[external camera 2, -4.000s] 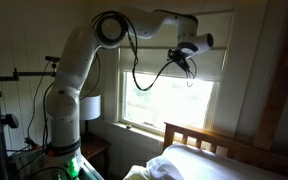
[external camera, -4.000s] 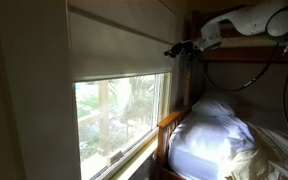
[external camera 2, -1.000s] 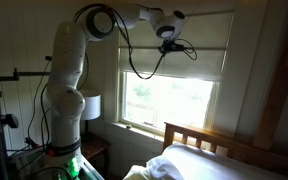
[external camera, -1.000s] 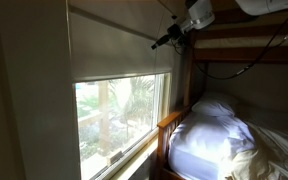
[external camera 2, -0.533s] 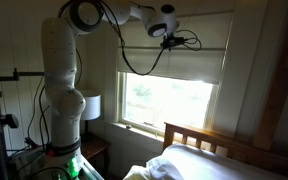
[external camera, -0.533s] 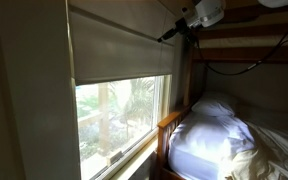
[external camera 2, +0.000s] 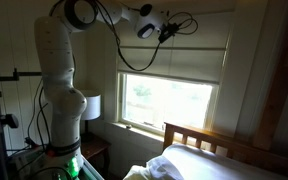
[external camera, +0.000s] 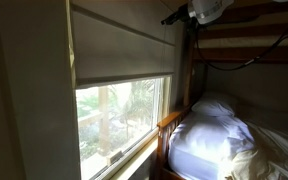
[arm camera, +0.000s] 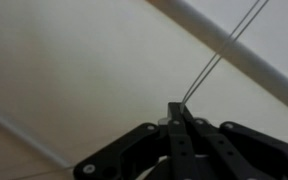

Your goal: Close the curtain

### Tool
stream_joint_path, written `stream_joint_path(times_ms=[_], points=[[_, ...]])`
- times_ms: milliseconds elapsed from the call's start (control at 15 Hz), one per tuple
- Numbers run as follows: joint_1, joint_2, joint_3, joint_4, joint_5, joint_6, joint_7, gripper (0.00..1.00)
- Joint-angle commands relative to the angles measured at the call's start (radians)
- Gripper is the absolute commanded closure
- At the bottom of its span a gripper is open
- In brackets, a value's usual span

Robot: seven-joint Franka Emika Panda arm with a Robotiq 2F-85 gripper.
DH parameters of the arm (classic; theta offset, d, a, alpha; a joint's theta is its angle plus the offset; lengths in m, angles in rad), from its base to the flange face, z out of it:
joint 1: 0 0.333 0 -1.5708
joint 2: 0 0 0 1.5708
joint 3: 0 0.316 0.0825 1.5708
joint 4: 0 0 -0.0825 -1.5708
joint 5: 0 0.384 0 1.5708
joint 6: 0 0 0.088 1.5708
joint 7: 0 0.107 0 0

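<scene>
The thin pull cord rises in my gripper toward the blind's top corner (external camera 2: 228, 15) next for release up there, since the lower window pane is still uncovered.
The curtain (external camera: 119, 50) is an off-white fabric blind in flat panels; it covers the upper half of the window in both exterior views (external camera 2: 199, 55). My gripper (external camera: 174, 17) is high up by the blind's top corner, just off the fabric (external camera 2: 168, 31). In the wrist view my gripper (arm camera: 176, 108) is shut on a thin pull cord (arm camera: 219, 55), which runs taut up and to the right from the fingertips across the pale fabric.
The uncovered lower window pane (external camera: 119, 120) shows greenery outside. A bed with white bedding (external camera: 214, 130) and a wooden frame (external camera 2: 199, 138) stands under the window. Bunk timbers (external camera: 244, 65) run close behind my arm. A white lamp (external camera 2: 91, 105) sits beside the robot base.
My gripper has risen with the cord, almost straight up. The blind's lower edge looks almost unchanged.
</scene>
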Motion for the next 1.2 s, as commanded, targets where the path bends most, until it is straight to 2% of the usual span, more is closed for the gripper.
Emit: stream_joint_path(times_ms=[0,67,133,200,333,533,733,800,867,933,1133], points=[[-0.038,-0.016,0.036,-0.007,-0.102,0.192,0.039,1.0],[-0.068,-0.015,0.048,-0.009,-0.129,0.225,0.059,1.0],[-0.083,-0.022,0.049,-0.007,-0.133,0.173,0.051,1.0],[-0.037,-0.006,0.027,0.002,-0.088,0.189,0.025,0.99],[-0.061,-0.007,0.032,0.002,-0.097,0.189,0.026,0.99],[-0.06,0.002,0.028,0.031,-0.092,0.217,0.028,1.0],[-0.082,0.031,0.012,0.166,-0.107,0.285,0.039,1.0],[-0.081,0.041,-0.029,0.193,-0.283,0.3,0.216,1.0],[-0.091,0.055,-0.045,0.245,-0.324,0.301,0.256,1.0],[-0.126,0.083,-0.02,0.333,-0.219,0.297,0.163,1.0],[-0.217,0.146,-0.032,0.492,-0.223,0.297,0.234,1.0]])
